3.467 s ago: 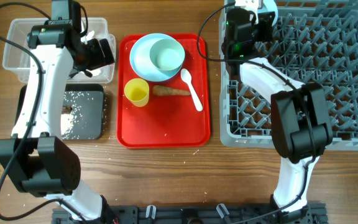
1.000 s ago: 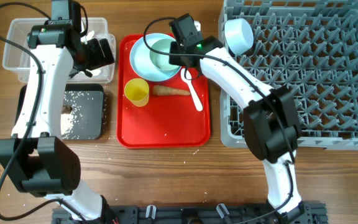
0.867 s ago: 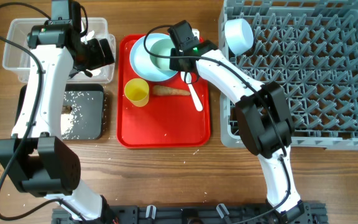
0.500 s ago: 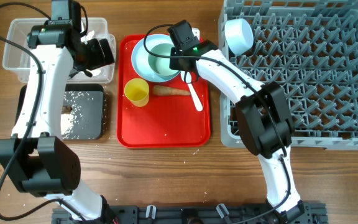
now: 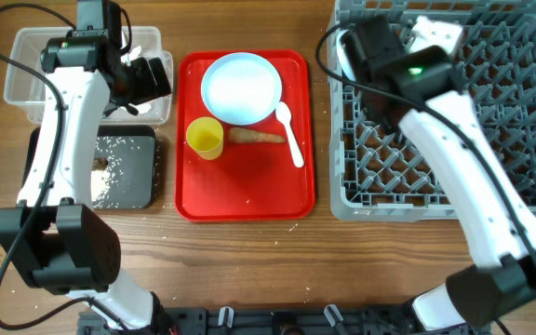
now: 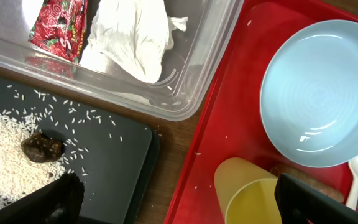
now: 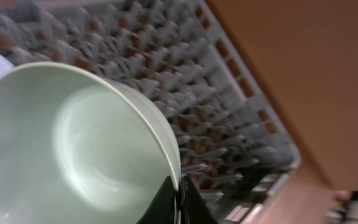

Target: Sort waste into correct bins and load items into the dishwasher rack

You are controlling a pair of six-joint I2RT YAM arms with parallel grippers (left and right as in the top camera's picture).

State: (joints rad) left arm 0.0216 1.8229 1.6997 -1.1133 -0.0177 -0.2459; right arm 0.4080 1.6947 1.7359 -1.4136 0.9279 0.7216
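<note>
I should next lower my right gripper, as the bowl hangs high, and release it on tray-side rack wires below and to its left in the overhead view.
My right gripper (image 5: pixel 366 42) is over the far left corner of the grey dishwasher rack (image 5: pixel 491 93). In the right wrist view it (image 7: pixel 178 186) is shut on the rim of a pale green bowl (image 7: pixel 73 155) tilted above the rack's pegs (image 7: pixel 185 93). The other bowl is hidden under that arm. The light blue plate (image 5: pixel 242 87), yellow cup (image 5: pixel 205 138), brown carrot-like stick (image 5: pixel 256 137) and white spoon (image 5: pixel 289 133) lie on the red tray (image 5: pixel 249 186). My left gripper (image 5: pixel 147 79) is open and empty above the clear tub (image 5: pixel 26 65).
The clear tub (image 6: pixel 210 56) holds the red-and-white wrapper (image 6: pixel 58 28) and the crumpled tissue (image 6: pixel 132 37). The black tray (image 6: pixel 117 162) holds rice grains (image 6: pixel 5 155) and the brown lump (image 6: pixel 42 148). A few grains lie on the wooden table.
My right gripper has lifted the bowl off the plate and carried it right, over the rack's far left corner. The plate is now bare. The left arm has not moved.
</note>
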